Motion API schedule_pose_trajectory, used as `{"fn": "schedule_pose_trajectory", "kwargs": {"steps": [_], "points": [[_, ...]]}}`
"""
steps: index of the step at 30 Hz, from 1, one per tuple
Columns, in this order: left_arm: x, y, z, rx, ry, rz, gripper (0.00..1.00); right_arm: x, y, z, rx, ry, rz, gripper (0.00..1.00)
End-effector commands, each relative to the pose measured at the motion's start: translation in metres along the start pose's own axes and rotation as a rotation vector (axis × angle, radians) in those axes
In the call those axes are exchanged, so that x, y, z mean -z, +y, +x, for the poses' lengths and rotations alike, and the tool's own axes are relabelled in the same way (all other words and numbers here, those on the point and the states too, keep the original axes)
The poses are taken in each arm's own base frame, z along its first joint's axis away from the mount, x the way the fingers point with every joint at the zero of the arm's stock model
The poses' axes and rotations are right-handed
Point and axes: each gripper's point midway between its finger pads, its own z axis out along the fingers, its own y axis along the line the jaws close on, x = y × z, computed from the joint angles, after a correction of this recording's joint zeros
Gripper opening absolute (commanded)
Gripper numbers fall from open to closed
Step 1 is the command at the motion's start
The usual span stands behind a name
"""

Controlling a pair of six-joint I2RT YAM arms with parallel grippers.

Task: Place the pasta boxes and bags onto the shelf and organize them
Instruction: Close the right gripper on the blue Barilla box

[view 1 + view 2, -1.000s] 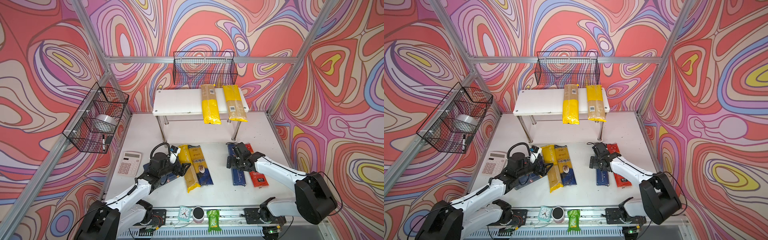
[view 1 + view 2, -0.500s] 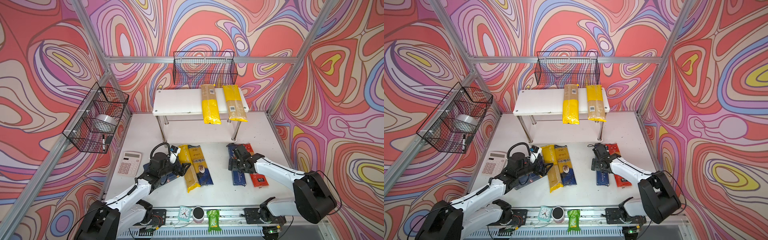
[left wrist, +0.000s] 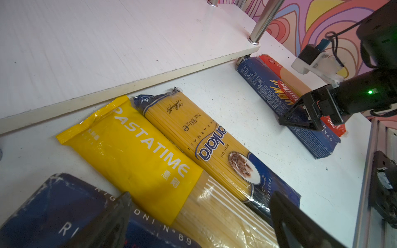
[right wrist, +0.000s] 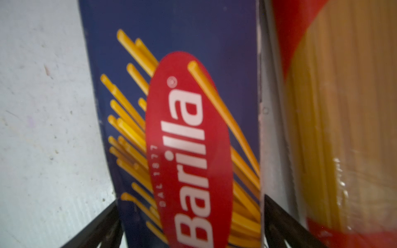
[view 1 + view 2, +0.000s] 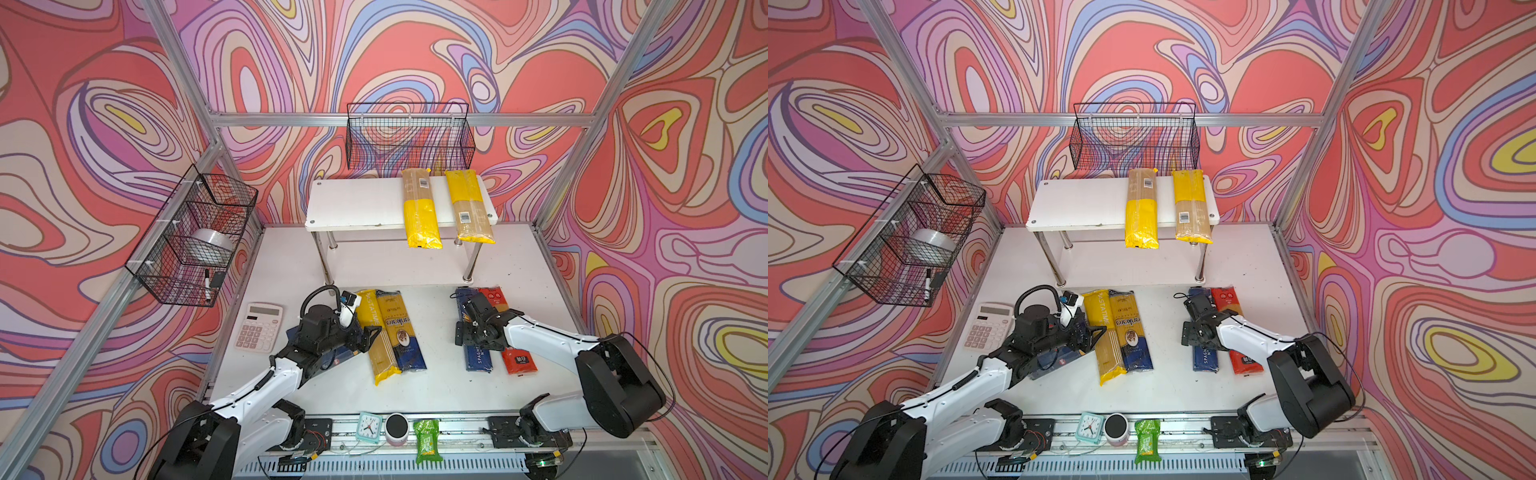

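Observation:
The robot will next close its right gripper's fingers straight in from both long sides of the box, across the narrow Barilla box's middle (image 4: 191,225), because one finger is already on each side of it.
The white shelf (image 5: 353,203) carries two yellow-and-clear bags (image 5: 422,212) (image 5: 469,205) on its top board. On the table in front lie the yellow Pastatime bag (image 5: 374,336), a blue-and-gold bag (image 5: 401,332), the narrow Barilla box (image 5: 478,359) and a red bag (image 5: 517,359). My right gripper (image 4: 193,232) is open and straddles the narrow box (image 4: 189,128), one finger on each long side. My left gripper (image 3: 197,232) is open above the Pastatime bag (image 3: 133,150). One of its fingers hangs over the wide rigatoni box (image 3: 53,206).
The shelf's lower board (image 3: 107,43) reaches almost to the packs' far ends, with chrome legs (image 5: 322,257) at its corners. A calculator (image 5: 259,328) lies left of my left arm. Black wire baskets (image 5: 409,137) (image 5: 195,232) hang on the walls. Clock (image 5: 369,426), cup (image 5: 397,428) and green packet (image 5: 428,440) line the front rail.
My right gripper has moved down a little over the narrow Barilla box. The left arm and the packs have not moved.

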Motion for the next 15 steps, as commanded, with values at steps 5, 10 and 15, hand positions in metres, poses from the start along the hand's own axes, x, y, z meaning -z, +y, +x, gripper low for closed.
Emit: {"fn": "schedule_pose_trajectory", "kwargs": {"steps": [5, 10, 15], "points": [[0.0001, -0.0039, -0.0079, -0.014, -0.019, 0.012, 1.0, -0.0125, 0.0025, 0.0202, -0.012, 0.091, -0.013, 0.85], [0.0007, -0.0043, -0.0083, -0.015, -0.021, 0.013, 1.0, -0.0123, 0.0068, 0.0206, -0.016, 0.089, -0.041, 0.73], [0.0009, -0.004, -0.0084, -0.013, -0.022, 0.012, 1.0, -0.014, 0.0114, 0.0232, -0.02, 0.101, -0.068, 0.64]]}}
